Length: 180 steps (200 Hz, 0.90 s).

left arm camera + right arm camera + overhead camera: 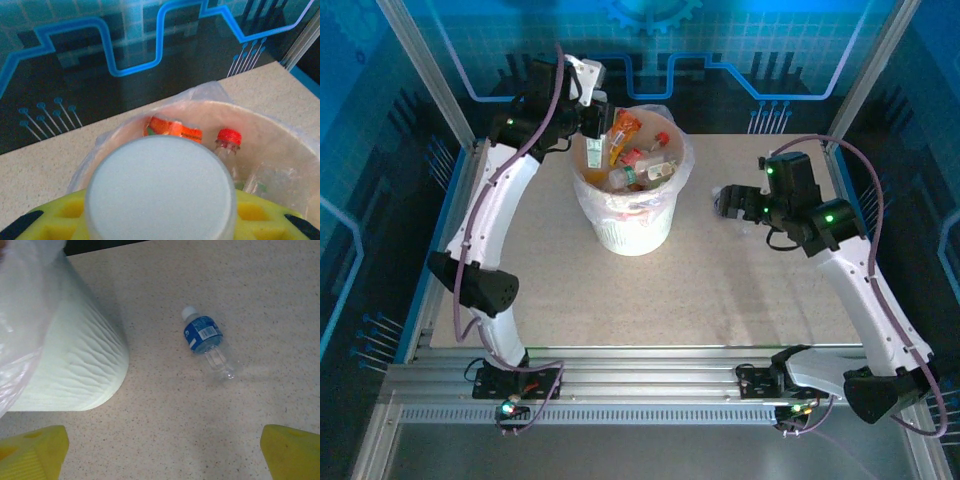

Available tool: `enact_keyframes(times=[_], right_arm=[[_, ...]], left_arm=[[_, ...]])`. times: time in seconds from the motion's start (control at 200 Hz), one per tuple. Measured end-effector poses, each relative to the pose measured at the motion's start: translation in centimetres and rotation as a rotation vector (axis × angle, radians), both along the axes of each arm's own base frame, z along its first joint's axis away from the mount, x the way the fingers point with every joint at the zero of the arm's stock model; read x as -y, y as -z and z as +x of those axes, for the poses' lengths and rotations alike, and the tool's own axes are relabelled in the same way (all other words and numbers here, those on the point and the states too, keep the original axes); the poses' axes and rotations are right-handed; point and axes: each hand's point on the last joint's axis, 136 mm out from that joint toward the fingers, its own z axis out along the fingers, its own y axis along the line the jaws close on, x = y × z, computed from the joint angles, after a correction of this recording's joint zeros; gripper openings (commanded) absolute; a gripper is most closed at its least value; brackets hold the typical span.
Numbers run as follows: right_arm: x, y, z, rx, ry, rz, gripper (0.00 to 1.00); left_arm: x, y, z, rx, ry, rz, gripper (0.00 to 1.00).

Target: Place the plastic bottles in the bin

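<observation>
The body of the plastic bottle hangs inside the bin's rim, so next I will lower my left gripper a little toward the things in the bin and open it to release the bottle.
My left gripper [594,124] hangs over the far left rim of the bin [632,236], shut on a plastic bottle whose pale round end [160,192] faces the left wrist camera between the yellow fingers [60,220]. Several plastic bottles lie inside the bin [285,127], along with an orange packet, among them a red-capped one [229,139]. My right gripper [728,200] stands open over the table to the right of the bin. Below and beyond my right gripper [164,452], a blue-labelled, white-capped bottle [205,338] lies flat on the table, apart from the bin's white wall [75,370].
The speckled tabletop [720,300] runs in front of and to the right of the bin. A clear bag [682,150] drapes over the bin's rim. Metal frame posts [430,75] and a dark patterned back wall bound the far side.
</observation>
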Motion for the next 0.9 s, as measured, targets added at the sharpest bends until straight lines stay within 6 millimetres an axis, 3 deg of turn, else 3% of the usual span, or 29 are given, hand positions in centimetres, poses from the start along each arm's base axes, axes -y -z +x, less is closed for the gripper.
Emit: enact_keyframes(times=[0.14,0.245,0.36,0.445,0.585,0.67,0.9], right_arm=[[1.9,1.5,0.6,-0.054,0.046,0.014,1.0],[2.4,3.2,1.3,-0.108,0.043,0.012,0.99],[2.6,5.6,2.0,-0.182,0.017,0.005,0.95],[2.5,7.4,2.9,-0.233,-0.001,0.005,0.94],[2.5,10.3,4.5,-0.304,-0.027,-0.006,0.93],[2.7,11.6,5.5,-0.34,-0.037,-0.016,0.92],[2.7,14.0,8.9,-0.381,-0.086,-0.058,0.87]], left_arm=[[-0.4,1.1,0.3,-0.051,-0.009,0.015,0.0],[-0.5,2.3,0.5,-0.094,-0.012,0.028,0.07],[-0.5,4.0,1.0,-0.14,-0.012,0.039,0.24],[-0.4,5.2,1.2,-0.173,-0.009,0.045,0.49],[-0.2,6.2,1.6,-0.192,0.002,0.049,0.73],[-0.1,6.2,1.7,-0.194,0.002,0.037,0.83],[0.2,5.4,2.4,-0.157,-0.005,0.009,0.99]])
